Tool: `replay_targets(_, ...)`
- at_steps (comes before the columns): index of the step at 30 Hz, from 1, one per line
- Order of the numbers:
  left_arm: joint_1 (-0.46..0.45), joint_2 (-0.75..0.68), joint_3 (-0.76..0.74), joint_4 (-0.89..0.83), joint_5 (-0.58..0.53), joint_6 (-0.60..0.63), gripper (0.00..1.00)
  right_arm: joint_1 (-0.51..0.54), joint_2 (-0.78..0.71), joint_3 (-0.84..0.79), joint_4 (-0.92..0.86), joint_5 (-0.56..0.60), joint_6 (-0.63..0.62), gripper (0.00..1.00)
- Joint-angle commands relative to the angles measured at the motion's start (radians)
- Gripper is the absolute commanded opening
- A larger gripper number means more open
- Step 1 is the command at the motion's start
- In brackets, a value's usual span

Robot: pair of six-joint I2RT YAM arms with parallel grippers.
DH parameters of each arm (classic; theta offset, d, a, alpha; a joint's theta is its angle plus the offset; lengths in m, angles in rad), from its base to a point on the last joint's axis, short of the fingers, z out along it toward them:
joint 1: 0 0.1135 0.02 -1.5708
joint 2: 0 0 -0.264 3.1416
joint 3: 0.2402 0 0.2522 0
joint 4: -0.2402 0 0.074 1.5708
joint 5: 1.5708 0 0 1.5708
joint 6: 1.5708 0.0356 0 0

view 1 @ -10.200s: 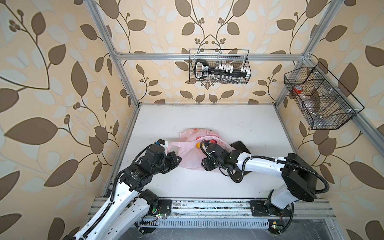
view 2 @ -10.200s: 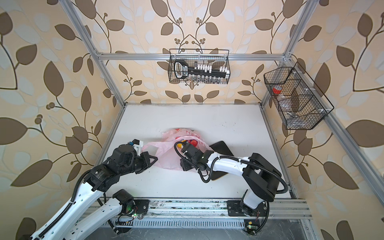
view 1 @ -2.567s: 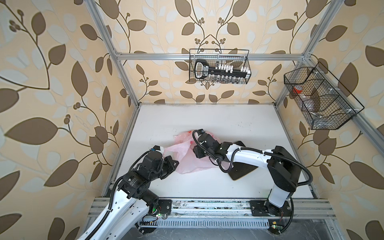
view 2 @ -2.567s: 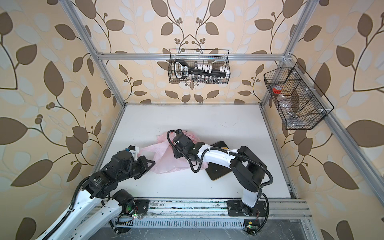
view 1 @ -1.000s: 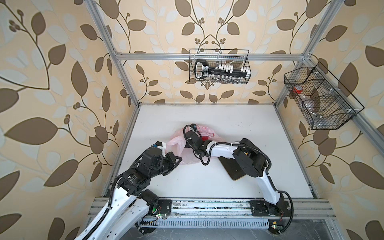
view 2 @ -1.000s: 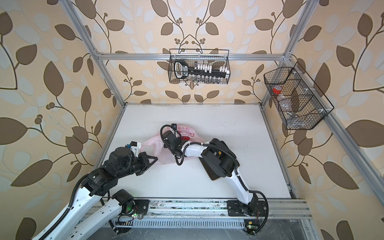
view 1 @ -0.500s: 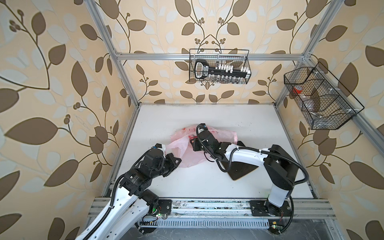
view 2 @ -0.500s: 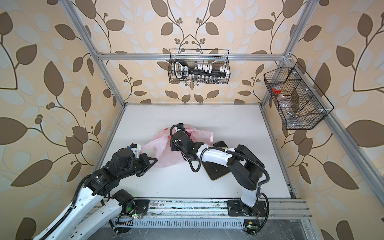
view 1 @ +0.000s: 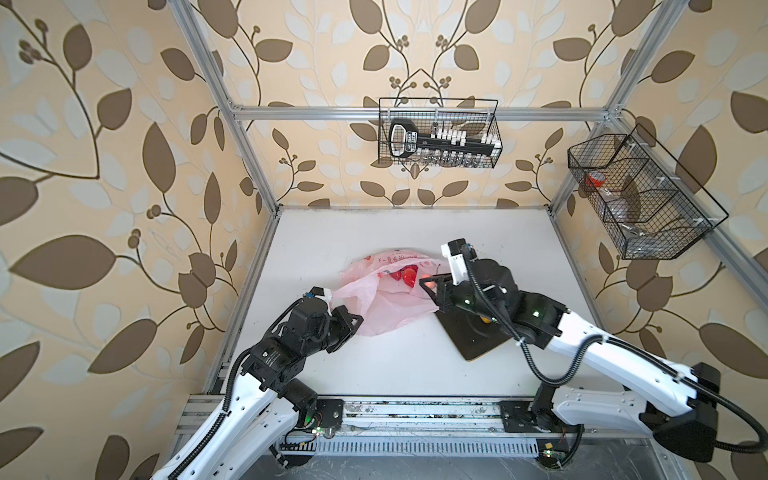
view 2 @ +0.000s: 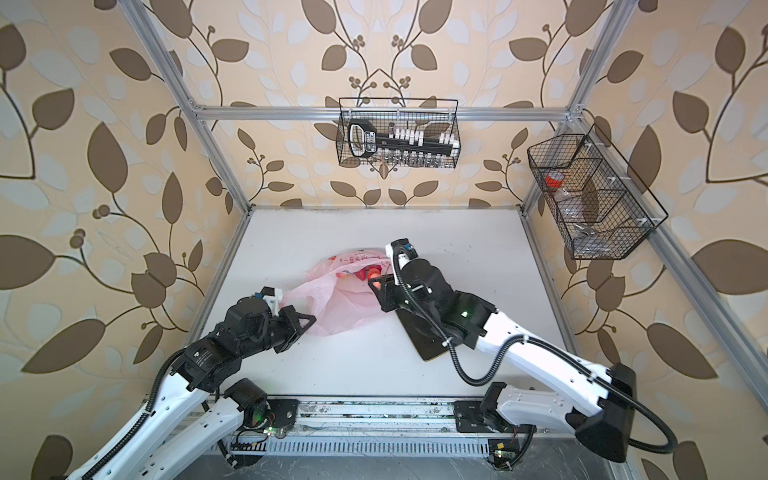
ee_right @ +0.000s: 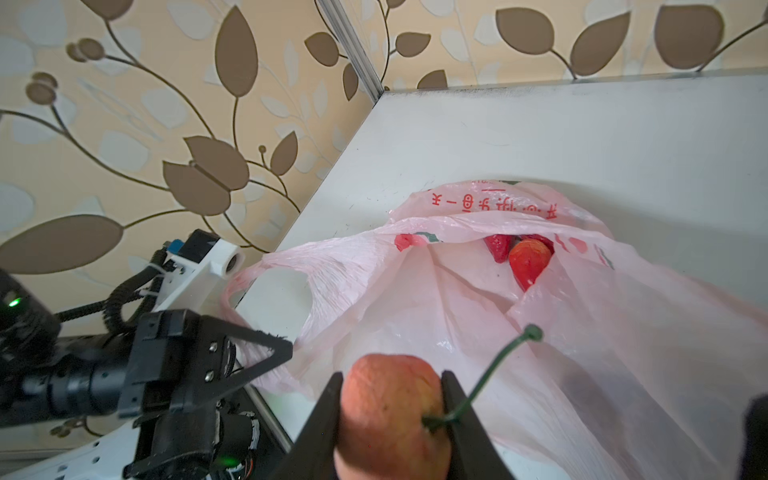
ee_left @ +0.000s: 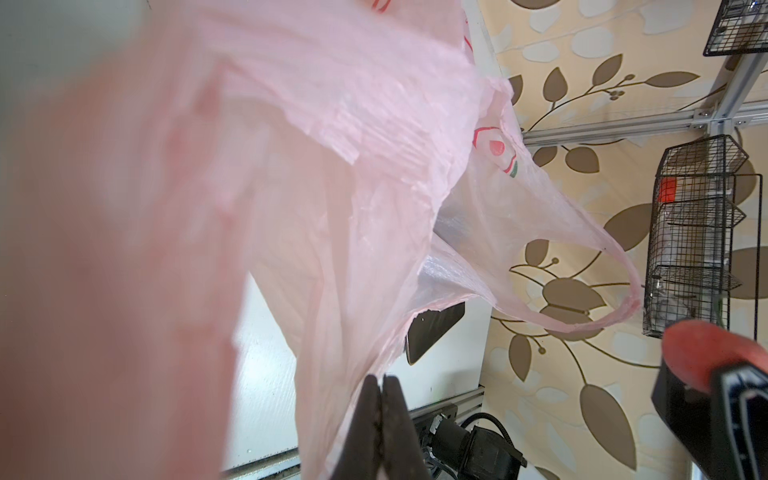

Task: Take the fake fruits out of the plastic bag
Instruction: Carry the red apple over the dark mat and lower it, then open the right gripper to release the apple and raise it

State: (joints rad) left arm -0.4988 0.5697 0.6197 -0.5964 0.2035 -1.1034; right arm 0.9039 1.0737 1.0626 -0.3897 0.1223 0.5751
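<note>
My right gripper moves back from the bag's opening next and down to the dark tray's near part, which is bare, to release the pinkish-orange fruit.
The pink plastic bag (view 1: 380, 303) (view 2: 332, 305) lies mid-table with its mouth facing right. My left gripper (view 1: 355, 319) (ee_left: 382, 384) is shut on the bag's near-left edge and holds the film (ee_left: 332, 166) up. Above the bag's mouth my right gripper (view 1: 430, 286) (ee_right: 392, 399) is shut on a pinkish-orange round fruit (ee_right: 390, 409) with a green stem. Inside the bag lie a red strawberry (ee_right: 498, 248) and an orange-red fruit (ee_right: 530, 261), seen as red shapes (view 1: 406, 274) (view 2: 365, 274) in both top views. Any other fake fruits are hidden.
A dark square tray (view 1: 473, 338) (view 2: 428, 343) lies under my right wrist, with a small yellow piece (view 1: 484, 320) on it. Wire baskets hang on the back wall (view 1: 436, 137) and the right wall (view 1: 640, 195). The aluminium rail (view 1: 415, 411) runs along the table's front.
My right gripper has risen out of the bag's mouth, with the round fruit in it. The bag has spread a little. The left gripper has kept its hold.
</note>
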Motion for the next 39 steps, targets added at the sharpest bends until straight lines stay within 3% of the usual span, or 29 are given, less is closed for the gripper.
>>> replay_targets(1,-0.011,-0.001,-0.002,0.033,-0.013,0.000,0.00,0.006,-0.076,-0.045,-0.255,-0.040,-0.003,0.27)
replay_targets(5,-0.012,0.003,-0.007,0.038,-0.017,0.002,0.00,0.005,-0.194,-0.149,-0.328,-0.170,0.060,0.28)
replay_targets(7,-0.012,0.005,-0.011,0.045,-0.017,0.000,0.00,0.005,-0.237,-0.218,-0.347,-0.175,0.110,0.28)
replay_targets(13,-0.012,0.010,-0.009,0.049,-0.010,0.002,0.00,0.004,-0.342,-0.427,-0.360,-0.058,0.291,0.25)
replay_targets(20,-0.012,0.004,-0.010,0.038,-0.011,0.004,0.00,-0.049,-0.310,-0.563,-0.286,0.125,0.441,0.22)
replay_targets(29,-0.012,0.004,-0.008,0.031,-0.009,0.007,0.00,-0.208,-0.153,-0.622,-0.042,0.093,0.357,0.23)
replay_targets(39,-0.012,-0.006,-0.008,0.022,-0.015,0.004,0.00,-0.325,-0.025,-0.654,0.090,0.036,0.282,0.27)
